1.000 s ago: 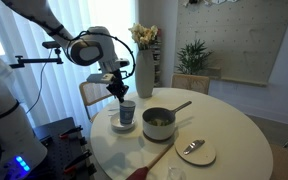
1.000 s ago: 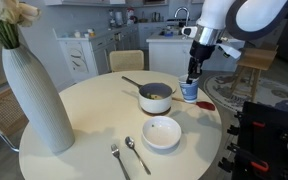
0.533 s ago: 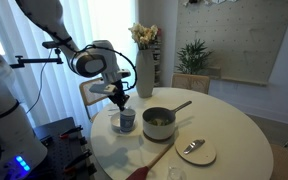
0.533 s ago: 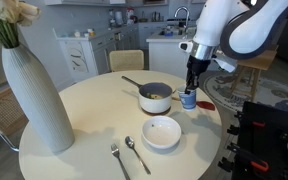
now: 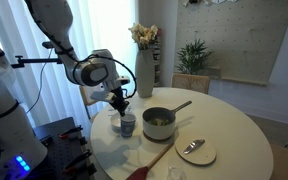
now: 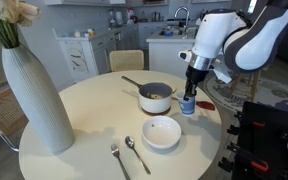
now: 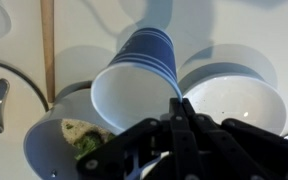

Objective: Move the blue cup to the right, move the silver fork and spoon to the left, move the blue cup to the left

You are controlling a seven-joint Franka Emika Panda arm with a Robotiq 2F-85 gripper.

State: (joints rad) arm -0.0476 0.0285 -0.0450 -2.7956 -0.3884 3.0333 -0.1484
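Observation:
My gripper comes down next with the cup (image 6: 188, 105) onto the bare tabletop (image 6: 190, 122) beside the white bowl and releases the cup's rim, because that spot is clear of other things.
The blue cup (image 5: 127, 126) (image 6: 188, 105) is over the round table's edge, beside the pot. My gripper (image 5: 122, 112) (image 6: 190, 94) comes down from above and is shut on the cup's rim. In the wrist view the cup (image 7: 134, 78) looks tilted, its open mouth facing the camera, and my gripper (image 7: 176, 103) pinches its wall. Its base is held clear of the table. The silver fork and spoon (image 6: 129, 142) lie side by side near the table's front edge, well away from the gripper.
A grey pot (image 6: 155, 97) (image 5: 158, 122) with food and a long handle stands right next to the cup. A white bowl (image 6: 161, 132) (image 7: 234, 95) sits close by. A tall white vase (image 6: 39, 98) and a wooden stick (image 5: 152, 160) (image 7: 48, 50) are also on the table (image 6: 84, 120).
My gripper has come down with the blue cup, from above the pot's rim height to a lower point still well above the table beside the pot. The jaws stayed shut on the rim.

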